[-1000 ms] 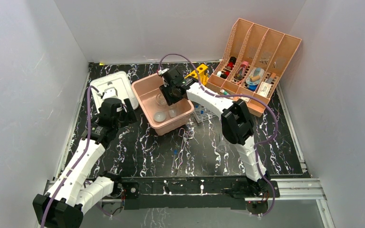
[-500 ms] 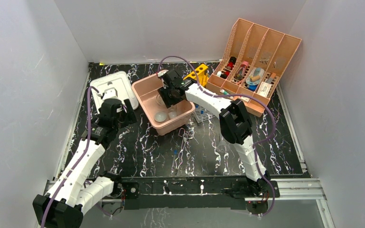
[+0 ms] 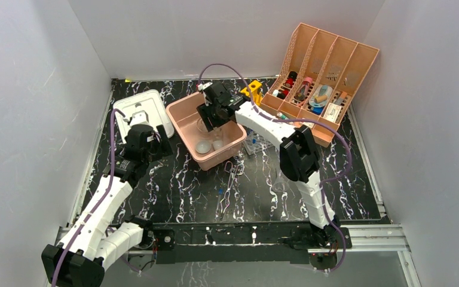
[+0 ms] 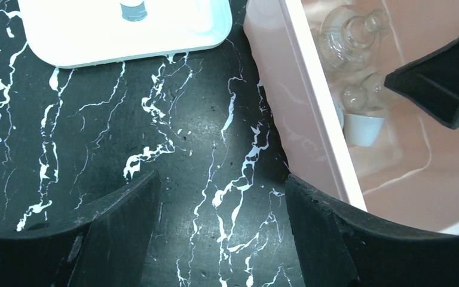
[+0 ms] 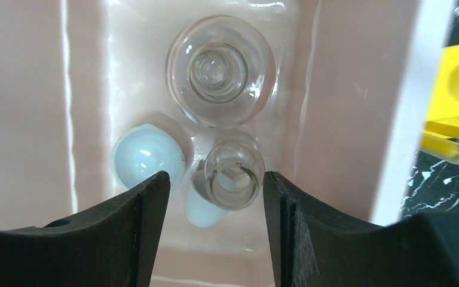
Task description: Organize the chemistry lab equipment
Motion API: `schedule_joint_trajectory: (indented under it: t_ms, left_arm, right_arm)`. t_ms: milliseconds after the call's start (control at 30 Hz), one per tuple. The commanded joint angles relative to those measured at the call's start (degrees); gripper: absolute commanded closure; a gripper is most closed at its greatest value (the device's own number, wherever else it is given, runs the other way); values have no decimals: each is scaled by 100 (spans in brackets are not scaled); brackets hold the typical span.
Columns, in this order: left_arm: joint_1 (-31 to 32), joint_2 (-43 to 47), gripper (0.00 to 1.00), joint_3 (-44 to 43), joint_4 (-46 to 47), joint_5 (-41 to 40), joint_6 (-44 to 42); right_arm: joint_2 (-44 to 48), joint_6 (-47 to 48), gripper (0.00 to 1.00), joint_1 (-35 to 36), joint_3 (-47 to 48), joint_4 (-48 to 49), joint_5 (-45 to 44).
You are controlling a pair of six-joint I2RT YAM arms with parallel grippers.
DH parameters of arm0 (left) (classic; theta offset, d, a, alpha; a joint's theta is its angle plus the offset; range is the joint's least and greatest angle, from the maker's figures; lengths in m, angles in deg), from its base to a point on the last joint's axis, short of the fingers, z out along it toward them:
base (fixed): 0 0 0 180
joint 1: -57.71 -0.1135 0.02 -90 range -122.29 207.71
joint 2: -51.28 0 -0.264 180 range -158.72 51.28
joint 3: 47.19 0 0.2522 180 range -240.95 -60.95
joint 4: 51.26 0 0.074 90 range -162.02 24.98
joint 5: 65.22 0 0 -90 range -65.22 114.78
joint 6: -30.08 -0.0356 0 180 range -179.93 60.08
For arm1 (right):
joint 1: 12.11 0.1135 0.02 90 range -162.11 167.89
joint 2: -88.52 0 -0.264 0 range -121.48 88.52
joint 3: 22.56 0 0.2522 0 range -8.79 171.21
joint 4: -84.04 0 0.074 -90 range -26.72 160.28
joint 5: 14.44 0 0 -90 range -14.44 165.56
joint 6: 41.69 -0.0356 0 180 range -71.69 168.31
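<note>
I will move my right gripper back and to the right in the top view, then down onto the clear funnel's wide rim (image 3: 280, 188), because the funnel is outside the tub (image 3: 186, 128).
The pink tub (image 3: 186, 128) holds a clear round flask (image 5: 220, 70), a small clear beaker (image 5: 232, 177) and two white dishes (image 5: 146, 156). My right gripper (image 5: 216, 203) is open and empty above the tub, its jaws on either side of the beaker, well above it. The flask also shows in the left wrist view (image 4: 351, 37), with a white dish (image 4: 363, 128). My left gripper (image 4: 221, 203) is open and empty over bare table beside the tub's left wall. Thin wire tongs (image 3: 230, 179) lie on the table in front of the tub.
A white tray (image 3: 149, 107) stands at the back left. A peach four-slot organizer (image 3: 326, 72) with small items stands at the back right. A yellow block (image 3: 252, 89) and a clear rack (image 3: 254, 143) sit right of the tub.
My right gripper has moved a little left and back over the tub. The left arm has not moved.
</note>
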Motion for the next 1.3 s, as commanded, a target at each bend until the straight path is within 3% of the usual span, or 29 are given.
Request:
schedule_joint_trajectory:
  t_ms: [0, 167, 233, 500, 833, 1033, 1133, 1267]
  left_arm:
    - [-41, 50, 26, 81, 133, 216, -70]
    - [-41, 269, 18, 180, 347, 773, -62]
    - [-42, 402, 3, 228, 490, 1020, 6]
    - [-41, 446, 2, 240, 990, 2044, -313]
    - [-2, 591, 14, 473, 1450, 2687, -183]
    - [164, 552, 24, 251, 1589, 3090, -246]
    - [569, 345, 35, 169, 1729, 3222, -204]
    - [2035, -127, 39, -3, 1875, 2568, -243]
  right_arm:
    - [831, -10, 31, -17, 306, 153, 130]
    - [1396, -121, 32, -17, 102, 234, 208]
    - [1766, -179, 31, -17, -287, 393, 144]
    - [3850, -284, 32, -42, -2412, 961, -1003]
    - [6423, -1746, 32, -457, -5755, 41, -1732]
    - [7305, -2810, 37, -622, -6689, -606, -1434]
    - [7404, -2985, 35, -615, -7028, -667, -1172]
    - [7475, -3010, 32, -615, -7392, -574, -830]
